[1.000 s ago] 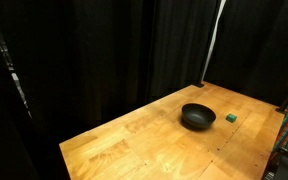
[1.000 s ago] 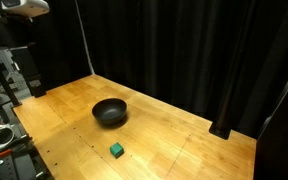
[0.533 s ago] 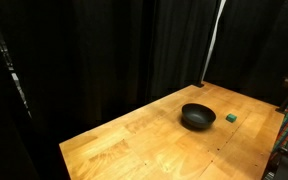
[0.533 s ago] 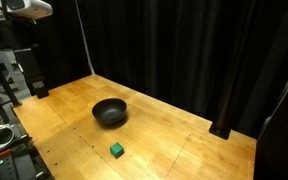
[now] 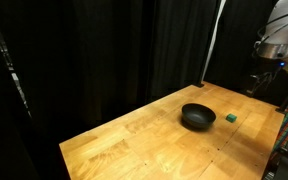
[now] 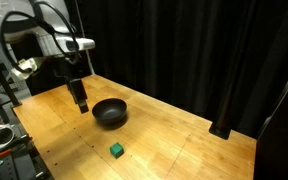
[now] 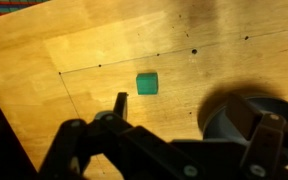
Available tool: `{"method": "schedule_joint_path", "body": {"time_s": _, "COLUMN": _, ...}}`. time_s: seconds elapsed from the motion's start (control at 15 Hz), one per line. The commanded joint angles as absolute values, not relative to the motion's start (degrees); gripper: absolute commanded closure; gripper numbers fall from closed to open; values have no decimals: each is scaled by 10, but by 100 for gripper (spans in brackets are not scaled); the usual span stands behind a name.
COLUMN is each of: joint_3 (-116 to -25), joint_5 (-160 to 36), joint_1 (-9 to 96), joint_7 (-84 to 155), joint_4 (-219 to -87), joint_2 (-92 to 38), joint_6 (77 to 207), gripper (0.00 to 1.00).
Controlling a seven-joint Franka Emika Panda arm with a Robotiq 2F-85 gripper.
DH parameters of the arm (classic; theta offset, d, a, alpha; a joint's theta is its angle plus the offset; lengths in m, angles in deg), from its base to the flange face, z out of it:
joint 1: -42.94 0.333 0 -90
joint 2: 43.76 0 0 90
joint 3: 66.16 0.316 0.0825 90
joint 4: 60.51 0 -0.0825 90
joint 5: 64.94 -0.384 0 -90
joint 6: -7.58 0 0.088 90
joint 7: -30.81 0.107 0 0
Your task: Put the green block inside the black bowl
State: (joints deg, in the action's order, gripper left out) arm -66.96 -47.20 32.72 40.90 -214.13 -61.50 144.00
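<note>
The green block (image 6: 116, 150) lies below and ahead of the gripper's fingers, clear of the bowl (image 6: 110, 111). The gripper moves open over the block and down around it next.
The tiny green block (image 5: 231, 117) lies on the wooden table, a short way from the black bowl (image 5: 197, 117). Both also show in an exterior view, block (image 6: 116, 150) and bowl (image 6: 110, 111). My gripper (image 6: 79, 99) hangs above the table beside the bowl, apart from both; in an exterior view it shows at the right edge (image 5: 256, 84). In the wrist view the green block (image 7: 147, 83) lies ahead of the open, empty jaws (image 7: 194, 112), and the bowl (image 7: 242, 118) is blurred at the right, partly behind a finger.
Black curtains surround the wooden table (image 6: 174, 150). A thin pole (image 5: 213, 40) stands at the table's far edge. Equipment and cables (image 6: 2, 135) sit beside the table edge. A row of small holes (image 7: 174, 52) runs across the tabletop.
The arm has swung down into both exterior views. It was almost out of frame before and now hangs over the table near the bowl. Block and bowl have not moved.
</note>
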Motion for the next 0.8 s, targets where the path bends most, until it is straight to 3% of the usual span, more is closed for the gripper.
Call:
{"method": "schedule_joint_path", "body": {"time_s": 0.0, "joint_3": -683, "joint_5": -470, "joint_1": 320, "joint_7": 438, "joint_4": -2066, "joint_2": -466, "joint_6": 1491, "gripper": 0}}
{"method": "schedule_joint_path", "body": {"time_s": 0.73, "joint_3": -746, "joint_5": -555, "joint_1": 329, "joint_7": 410, "joint_4": -1956, "joint_2": -227, "joint_6": 1556, "gripper": 0}}
